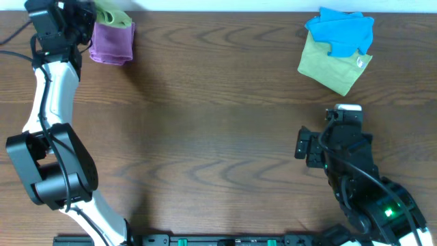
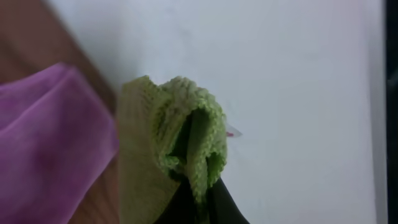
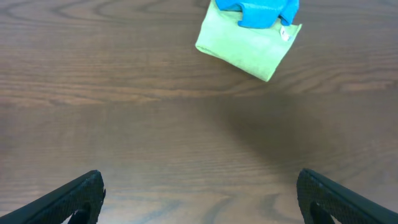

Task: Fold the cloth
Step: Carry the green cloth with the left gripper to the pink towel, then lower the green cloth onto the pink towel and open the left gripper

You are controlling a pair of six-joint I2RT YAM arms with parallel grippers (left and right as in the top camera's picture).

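The left gripper will next go down toward the purple cloth (image 1: pixel 113 42) and release the fold on top of it, because the lime-green cloth (image 1: pixel 113 15) is still held up beside it.
The lime-green cloth (image 1: pixel 113 15) is bunched at the table's far left corner, partly over a purple cloth (image 1: pixel 113 42). My left gripper (image 1: pixel 85 17) is shut on a fold of it. In the left wrist view the green microfibre (image 2: pixel 189 140) is pinched between my dark fingers (image 2: pixel 200 202), lifted against the white wall, with a small tag showing at its right edge. My right gripper (image 1: pixel 321 147) is open and empty over bare wood at the right front; its fingers show wide apart in the right wrist view (image 3: pixel 199 199).
A duller yellow-green square cloth (image 1: pixel 332 67) lies at the far right with a bright blue cloth (image 1: pixel 341 31) on top; both show in the right wrist view (image 3: pixel 245 43). The purple cloth also fills the left of the left wrist view (image 2: pixel 43 143). The table's back edge meets a white wall.
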